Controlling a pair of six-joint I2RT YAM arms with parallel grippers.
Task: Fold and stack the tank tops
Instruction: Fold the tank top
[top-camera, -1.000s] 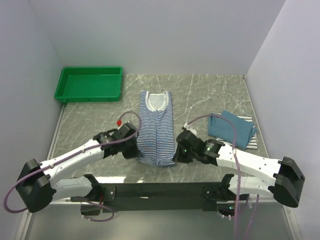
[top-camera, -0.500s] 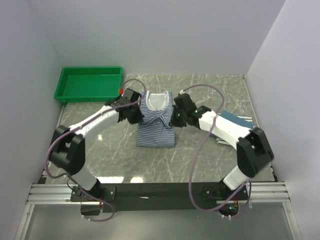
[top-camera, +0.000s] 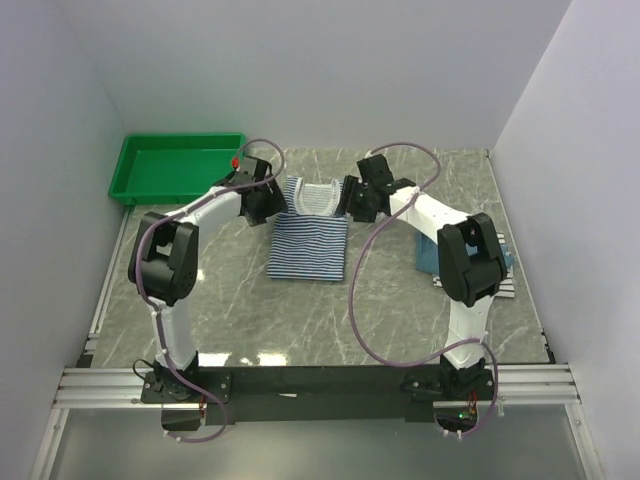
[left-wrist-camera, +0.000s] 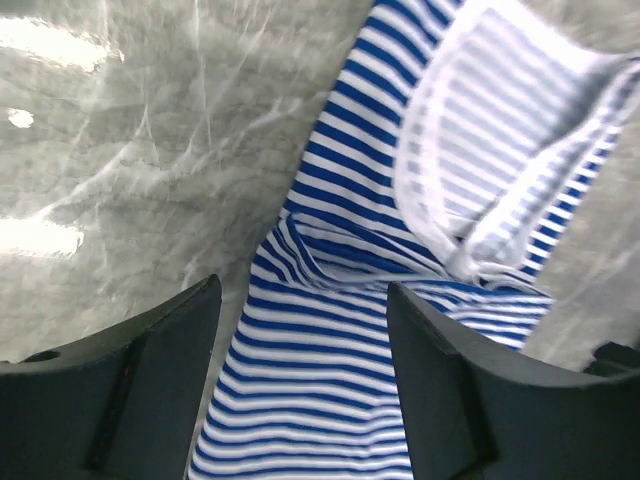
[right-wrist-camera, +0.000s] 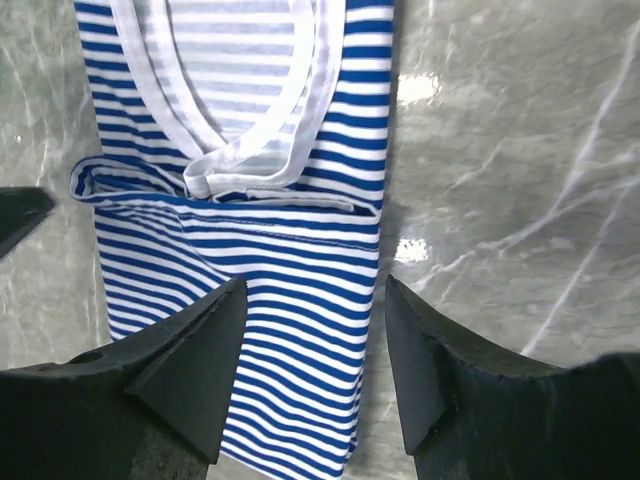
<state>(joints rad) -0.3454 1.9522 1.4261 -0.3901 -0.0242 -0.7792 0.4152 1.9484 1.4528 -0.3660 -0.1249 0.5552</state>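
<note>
My left gripper will next move back and down onto the striped tank top's near corner on the tray's side (top-camera: 270, 276), as the hem already lies by the neckline.
The blue-and-white striped tank top (top-camera: 309, 243) lies in the middle of the table, folded in half, its hem up by the white-trimmed neckline. My left gripper (top-camera: 268, 206) hovers open at its top left corner, and the left wrist view shows the striped cloth (left-wrist-camera: 340, 330) loose between the fingers (left-wrist-camera: 150, 390). My right gripper (top-camera: 352, 204) stands open at the top right corner, above the cloth's right edge (right-wrist-camera: 270, 270). The teal-blue tank top (top-camera: 428, 258) lies at the right, mostly hidden by the right arm. A striped edge (top-camera: 507, 283) peeks out beside it.
A green tray (top-camera: 125, 175) sits at the back left corner. White walls close in the table at the back and both sides. Both arms stretch far forward, with their cables arching over the marble table (top-camera: 230, 300).
Both grippers carried the striped top's near hem from the front of the table up to the neckline, folding it in half. They then opened and let the cloth go.
</note>
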